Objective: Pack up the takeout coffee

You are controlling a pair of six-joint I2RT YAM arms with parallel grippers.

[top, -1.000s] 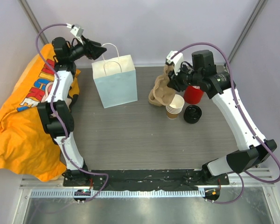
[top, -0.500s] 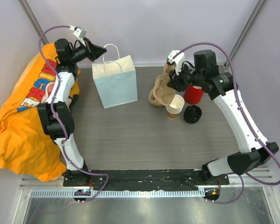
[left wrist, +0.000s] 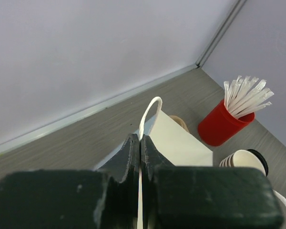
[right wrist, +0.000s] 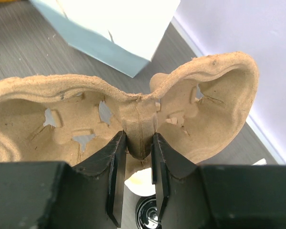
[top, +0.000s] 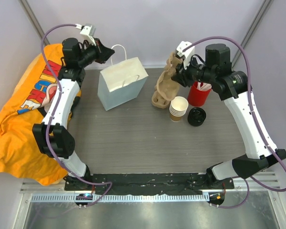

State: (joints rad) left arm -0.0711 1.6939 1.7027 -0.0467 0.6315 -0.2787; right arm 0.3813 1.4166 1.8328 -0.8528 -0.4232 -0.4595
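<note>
I need to pull the bag (top: 120, 88) back onto bare tabletop next, back from my left gripper and to its right in the top view, and release the bag's handle.
The takeout coffee is out of view in every frame. My left gripper (top: 106, 53) (left wrist: 140, 140) is shut on the white handle (left wrist: 148, 110) of the pale blue paper bag (top: 120, 88) (left wrist: 179, 143), which leans at the back left. The bag's mouth faces up and to the right. My right gripper (top: 178, 72) (right wrist: 138, 139) is shut on the middle ridge of a brown pulp cup carrier (top: 165, 88) (right wrist: 62, 106). The carrier hangs on end right of the bag, its lower edge near the table.
A stack of lidless brown cups (top: 178, 108) stands in front of the carrier. Beside it lie black lids (top: 197, 116). Behind them stands a red holder of white sticks (top: 198, 94) (left wrist: 220, 127). An orange cloth (top: 19, 125) drapes over the table's left side.
My left gripper has shut on the bag's handle and pulled it up and right, so the bag tilts. My right gripper has lifted the carrier higher.
</note>
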